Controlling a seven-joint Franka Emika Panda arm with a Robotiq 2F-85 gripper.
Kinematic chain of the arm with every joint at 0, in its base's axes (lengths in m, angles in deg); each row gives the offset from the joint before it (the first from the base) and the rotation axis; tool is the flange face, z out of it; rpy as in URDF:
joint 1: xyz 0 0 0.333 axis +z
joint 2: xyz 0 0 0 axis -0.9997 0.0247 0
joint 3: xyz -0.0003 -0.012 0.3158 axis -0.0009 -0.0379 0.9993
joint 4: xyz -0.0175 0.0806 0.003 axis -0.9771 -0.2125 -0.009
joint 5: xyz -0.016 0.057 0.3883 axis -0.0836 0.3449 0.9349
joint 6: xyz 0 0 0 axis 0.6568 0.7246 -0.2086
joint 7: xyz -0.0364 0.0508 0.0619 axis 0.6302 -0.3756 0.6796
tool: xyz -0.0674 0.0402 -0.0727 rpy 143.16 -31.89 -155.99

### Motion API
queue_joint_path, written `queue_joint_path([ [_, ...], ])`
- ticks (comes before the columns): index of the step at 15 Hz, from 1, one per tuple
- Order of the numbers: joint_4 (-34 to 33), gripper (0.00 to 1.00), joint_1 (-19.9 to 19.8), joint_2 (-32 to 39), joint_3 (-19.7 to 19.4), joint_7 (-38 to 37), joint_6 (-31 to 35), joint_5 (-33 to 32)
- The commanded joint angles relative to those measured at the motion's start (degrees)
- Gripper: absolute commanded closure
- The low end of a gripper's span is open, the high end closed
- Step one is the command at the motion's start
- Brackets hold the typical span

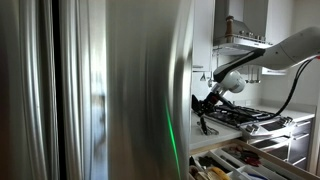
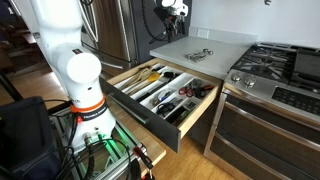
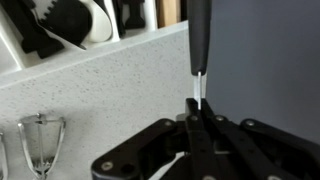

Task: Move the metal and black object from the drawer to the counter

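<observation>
My gripper should next lower toward the bare counter beside the metal utensils and release the utensil's thin metal stem there, as the utensil still hangs above the counter.
My gripper (image 3: 198, 112) is shut on the thin metal stem of a utensil with a long black handle (image 3: 200, 35). In the wrist view the utensil is held above the speckled white counter (image 3: 110, 90), near its edge. In an exterior view the gripper (image 1: 210, 100) hangs over the counter beside the stove, with the dark utensil (image 1: 203, 124) below it. In an exterior view the gripper (image 2: 172, 10) is high over the back of the counter (image 2: 220, 42). The drawer (image 2: 150, 112) stands open, with several utensils in it.
Metal utensils (image 2: 200, 55) lie on the counter near its front edge; one shows in the wrist view (image 3: 40, 140). A gas stove (image 2: 285, 65) adjoins the counter. A steel fridge (image 1: 100, 90) fills the near side. The robot base (image 2: 80, 80) stands by the drawer.
</observation>
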Motion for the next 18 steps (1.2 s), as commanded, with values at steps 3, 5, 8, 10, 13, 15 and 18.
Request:
queue_joint_path([
  [3,-19.9,0.99,-3.6,18.6,2.6,-0.5,-1.6,11.2],
  [5,-25.0,0.99,-4.8,23.8,3.7,0.0,-2.0,14.0],
  [8,-31.1,0.99,-5.7,30.6,4.4,-1.0,-1.6,15.1],
  [10,-33.6,0.99,-5.5,33.6,3.9,-2.1,-0.9,13.5],
  [13,-36.4,0.99,-5.4,37.1,4.0,-2.3,-0.5,12.7],
  [15,-38.0,0.99,-5.2,38.7,4.0,-2.5,0.0,12.2],
  [18,-39.5,0.76,-5.0,40.2,3.9,-3.0,0.6,11.4],
])
